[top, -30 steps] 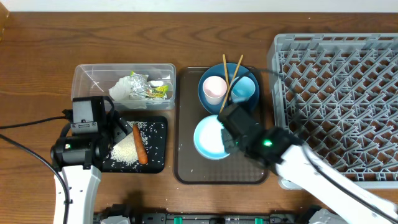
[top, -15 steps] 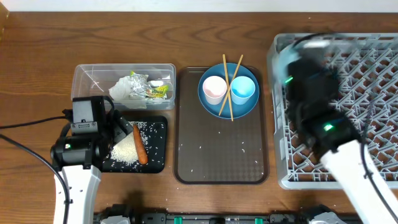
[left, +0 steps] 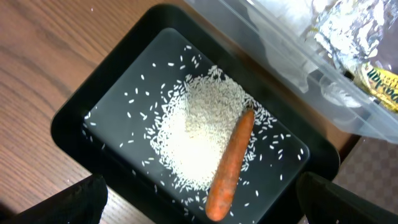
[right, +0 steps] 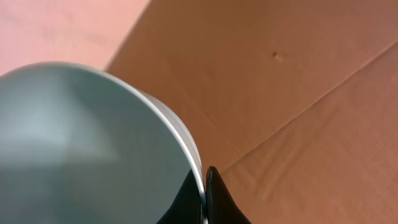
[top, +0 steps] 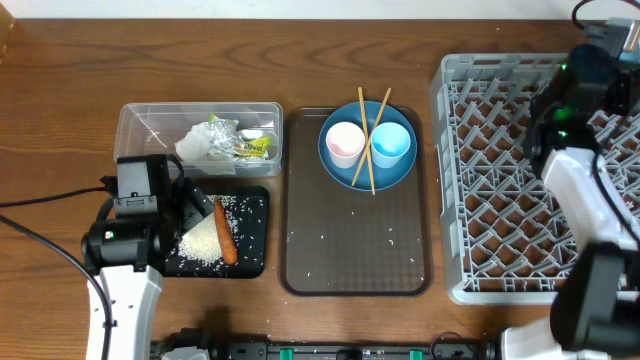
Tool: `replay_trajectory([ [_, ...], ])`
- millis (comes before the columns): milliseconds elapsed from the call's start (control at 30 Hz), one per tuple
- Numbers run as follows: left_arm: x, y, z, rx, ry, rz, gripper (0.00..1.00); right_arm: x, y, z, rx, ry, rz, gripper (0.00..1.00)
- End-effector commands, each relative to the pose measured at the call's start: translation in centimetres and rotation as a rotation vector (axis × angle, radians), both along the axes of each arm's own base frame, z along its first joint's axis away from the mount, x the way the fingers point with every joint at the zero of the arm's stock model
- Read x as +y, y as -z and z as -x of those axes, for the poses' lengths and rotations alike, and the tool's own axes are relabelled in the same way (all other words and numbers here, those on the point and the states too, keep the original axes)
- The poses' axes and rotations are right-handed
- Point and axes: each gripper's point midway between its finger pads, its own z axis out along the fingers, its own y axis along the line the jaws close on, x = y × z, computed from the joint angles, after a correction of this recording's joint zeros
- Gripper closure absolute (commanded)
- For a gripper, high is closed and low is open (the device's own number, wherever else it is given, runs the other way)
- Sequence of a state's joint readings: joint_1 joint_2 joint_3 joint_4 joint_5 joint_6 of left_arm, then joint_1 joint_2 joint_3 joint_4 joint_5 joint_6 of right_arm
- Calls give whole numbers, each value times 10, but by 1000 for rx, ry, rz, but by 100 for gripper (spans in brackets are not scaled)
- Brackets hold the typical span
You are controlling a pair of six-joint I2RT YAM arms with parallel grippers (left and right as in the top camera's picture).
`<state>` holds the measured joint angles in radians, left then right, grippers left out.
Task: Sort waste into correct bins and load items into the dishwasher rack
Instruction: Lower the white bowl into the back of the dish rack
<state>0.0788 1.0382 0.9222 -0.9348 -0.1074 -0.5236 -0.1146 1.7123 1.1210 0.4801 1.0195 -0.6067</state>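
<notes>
The bowl (right: 81,143) travels left in the overhead view in my right gripper next. It comes down onto the rack's far slats for release, since they stand empty.
My right gripper (right: 205,186) is shut on the rim of the white bowl (right: 81,143). In the overhead view the right arm (top: 585,75) is above the far right of the grey dishwasher rack (top: 520,210), and the bowl is hidden there. The blue plate (top: 385,176) holds the pinkish-white cup (top: 346,141), the light blue cup (top: 391,143) and two chopsticks (top: 368,150). My left gripper (left: 199,202) is open above the black tray (left: 68,124), which holds the carrot (left: 230,162) and rice (left: 193,130). The clear box (top: 135,120) holds crumpled paper (top: 200,142) and the wrapper (top: 252,149).
The brown serving tray (top: 350,250) lies between the bins and the rack, with the plate at its far end and a few stray rice grains on it. A cable (top: 40,240) trails at the left of the table.
My right arm lifted the white bowl off the brown tray and swung it right and back across the rack to its far right corner. The left arm has not moved.
</notes>
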Motion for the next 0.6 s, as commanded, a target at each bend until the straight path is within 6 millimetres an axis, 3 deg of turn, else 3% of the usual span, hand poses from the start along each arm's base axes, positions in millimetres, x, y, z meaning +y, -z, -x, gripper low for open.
replay_trajectory([
  [0,1,1,2,6,-6,0,0,-9,29,-8,124,35,44,99],
  [300,1,1,2,6,-6,0,0,-3,109,-27,329,9,46,99],
  [567,1,1,2,6,-6,0,0,48,124,-42,415,-101,59,99],
])
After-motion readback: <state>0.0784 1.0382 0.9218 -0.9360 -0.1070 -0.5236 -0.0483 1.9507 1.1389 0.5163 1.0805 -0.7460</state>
